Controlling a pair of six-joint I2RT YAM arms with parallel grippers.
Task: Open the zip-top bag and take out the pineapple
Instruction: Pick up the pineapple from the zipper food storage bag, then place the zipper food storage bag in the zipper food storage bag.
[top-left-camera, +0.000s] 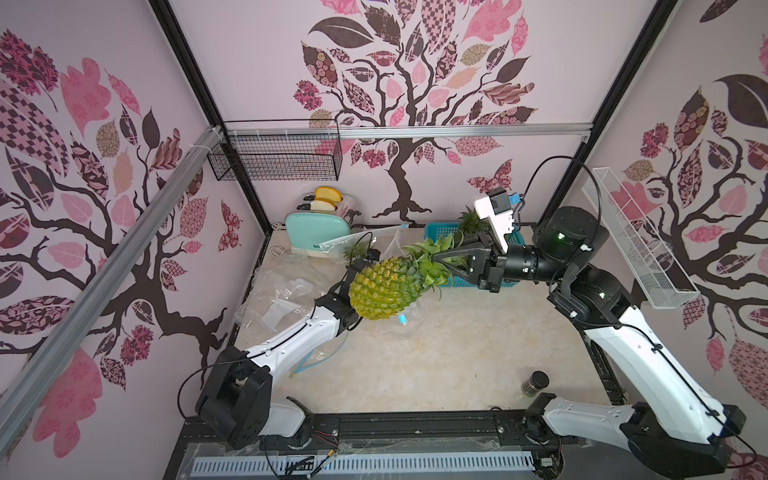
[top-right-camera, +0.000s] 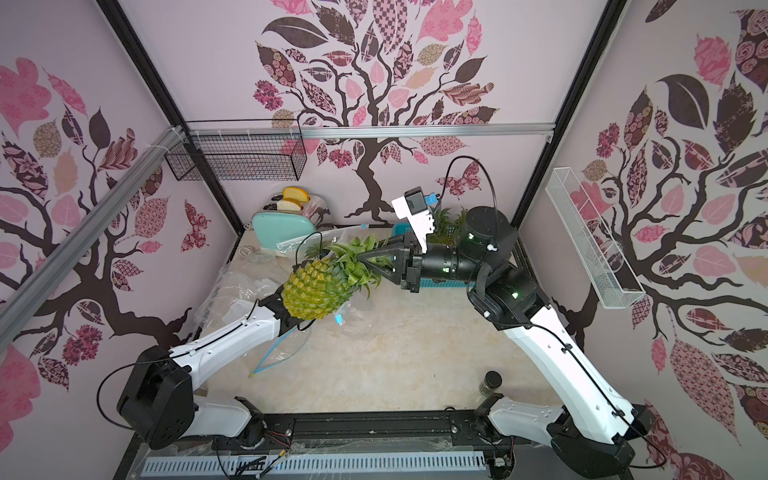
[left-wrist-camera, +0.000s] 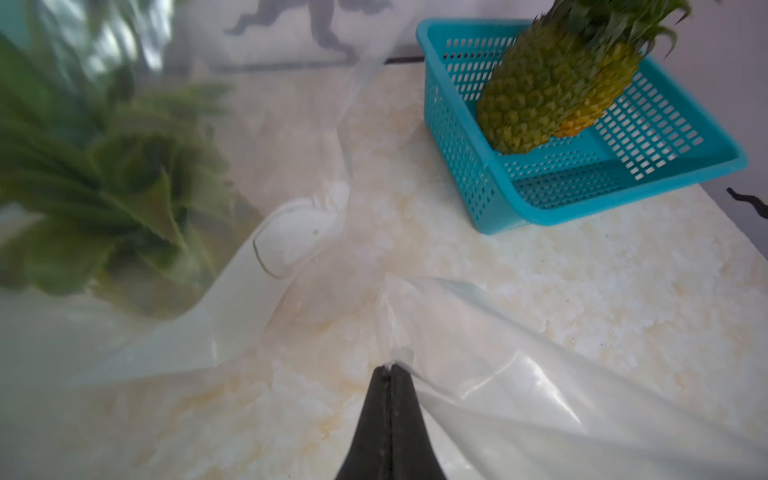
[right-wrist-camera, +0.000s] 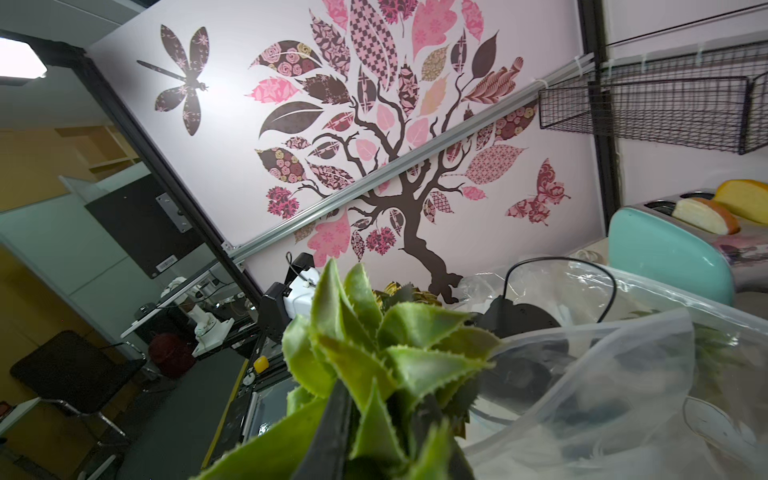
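Note:
Next, the left gripper moves away from the fruit, over the loose clear bags, and releases the plastic fold, as the pineapple hangs clear of the bag.
A yellow-green pineapple hangs above the table, tilted with its leafy crown toward the right. My right gripper is shut on that crown, and the leaves hide most of its fingers. The clear zip-top bag hangs in the air from my left gripper, by the fruit. My left gripper is shut on a thin fold of the bag's plastic. In both top views the pineapple hides the left fingers.
A blue basket with pineapples in it stands at the back right. At the back left are a mint toaster and another bag with a crown inside. Loose clear bags lie at the left. A dark jar stands front right.

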